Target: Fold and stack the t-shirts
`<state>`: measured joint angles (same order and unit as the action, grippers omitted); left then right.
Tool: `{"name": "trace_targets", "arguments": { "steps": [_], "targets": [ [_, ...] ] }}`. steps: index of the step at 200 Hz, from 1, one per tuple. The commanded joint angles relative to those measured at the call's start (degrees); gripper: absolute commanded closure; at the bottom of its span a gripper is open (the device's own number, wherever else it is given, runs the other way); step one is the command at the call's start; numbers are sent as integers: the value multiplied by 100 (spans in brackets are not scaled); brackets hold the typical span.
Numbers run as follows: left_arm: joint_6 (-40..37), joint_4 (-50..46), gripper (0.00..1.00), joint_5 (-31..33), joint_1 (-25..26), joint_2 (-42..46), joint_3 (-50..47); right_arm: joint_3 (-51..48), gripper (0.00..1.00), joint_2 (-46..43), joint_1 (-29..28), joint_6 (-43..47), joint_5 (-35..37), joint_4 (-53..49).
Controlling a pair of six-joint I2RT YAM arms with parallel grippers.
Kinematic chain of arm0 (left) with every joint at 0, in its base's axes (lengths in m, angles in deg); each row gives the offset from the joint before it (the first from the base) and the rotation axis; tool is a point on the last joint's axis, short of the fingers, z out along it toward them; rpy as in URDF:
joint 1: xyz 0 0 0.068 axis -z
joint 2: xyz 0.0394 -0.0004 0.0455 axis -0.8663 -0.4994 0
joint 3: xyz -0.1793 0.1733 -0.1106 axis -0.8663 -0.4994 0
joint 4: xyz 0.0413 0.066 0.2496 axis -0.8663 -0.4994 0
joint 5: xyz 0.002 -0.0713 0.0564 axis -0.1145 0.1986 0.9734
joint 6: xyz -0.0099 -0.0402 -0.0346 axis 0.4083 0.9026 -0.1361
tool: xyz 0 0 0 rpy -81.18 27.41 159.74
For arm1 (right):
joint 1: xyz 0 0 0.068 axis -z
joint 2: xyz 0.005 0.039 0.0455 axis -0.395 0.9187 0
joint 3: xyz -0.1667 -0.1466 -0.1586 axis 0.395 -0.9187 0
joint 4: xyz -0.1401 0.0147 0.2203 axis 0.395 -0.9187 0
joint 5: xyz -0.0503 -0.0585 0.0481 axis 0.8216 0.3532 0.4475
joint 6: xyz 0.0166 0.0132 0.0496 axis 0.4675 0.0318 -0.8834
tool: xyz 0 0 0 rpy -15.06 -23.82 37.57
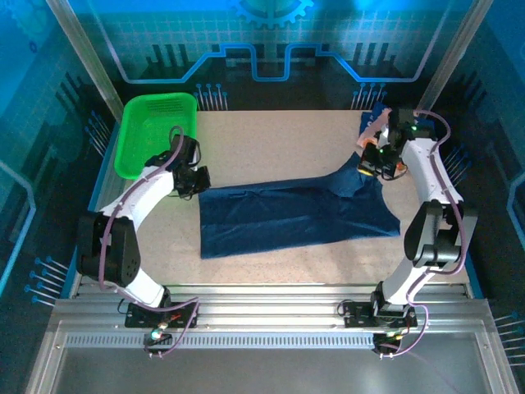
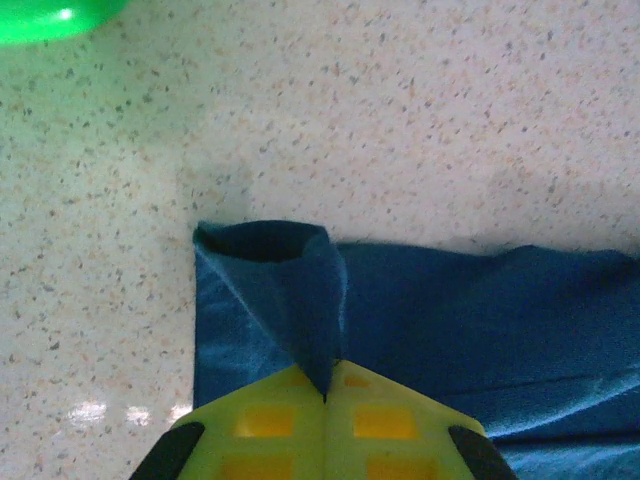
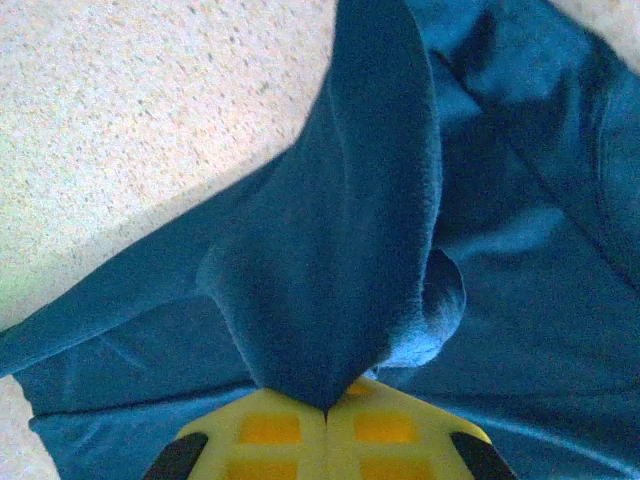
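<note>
The left gripper draws the fold back over the t-shirt's left end next, then releases it there, since that cloth lies flat.
One dark navy t-shirt (image 1: 295,215) lies spread across the middle of the table, plain side up. My left gripper (image 1: 195,182) is at its far left corner and is shut on a pinched fold of the cloth (image 2: 300,300); the yellow-green fingertips (image 2: 280,420) meet with fabric between them, left gripper (image 2: 325,395). My right gripper (image 1: 367,168) holds the shirt's far right part, raised a little off the table. In the right wrist view the t-shirt (image 3: 340,250) rises as a peak into the right gripper (image 3: 325,408), which is shut on it.
A bright green mesh basket (image 1: 156,131) stands at the back left, its rim (image 2: 50,18) just beyond the left gripper. A bit of blue and pinkish cloth (image 1: 373,123) shows behind my right wrist. Speckled tabletop (image 1: 271,139) lies bare beyond the shirt.
</note>
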<state>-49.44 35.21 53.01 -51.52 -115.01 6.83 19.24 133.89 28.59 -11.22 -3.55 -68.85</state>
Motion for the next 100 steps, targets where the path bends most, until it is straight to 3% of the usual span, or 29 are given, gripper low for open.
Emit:
{"name": "trace_targets", "arguments": {
  "steps": [1,100],
  "targets": [
    [-74,-121,100,-87,-87,198,-166,-208,100,-388,177,-210,-208,-188],
    [268,-250,100,-312,-87,685,-908,-1015,100,-1228,396,-350,-538,-660]
  ]
}}
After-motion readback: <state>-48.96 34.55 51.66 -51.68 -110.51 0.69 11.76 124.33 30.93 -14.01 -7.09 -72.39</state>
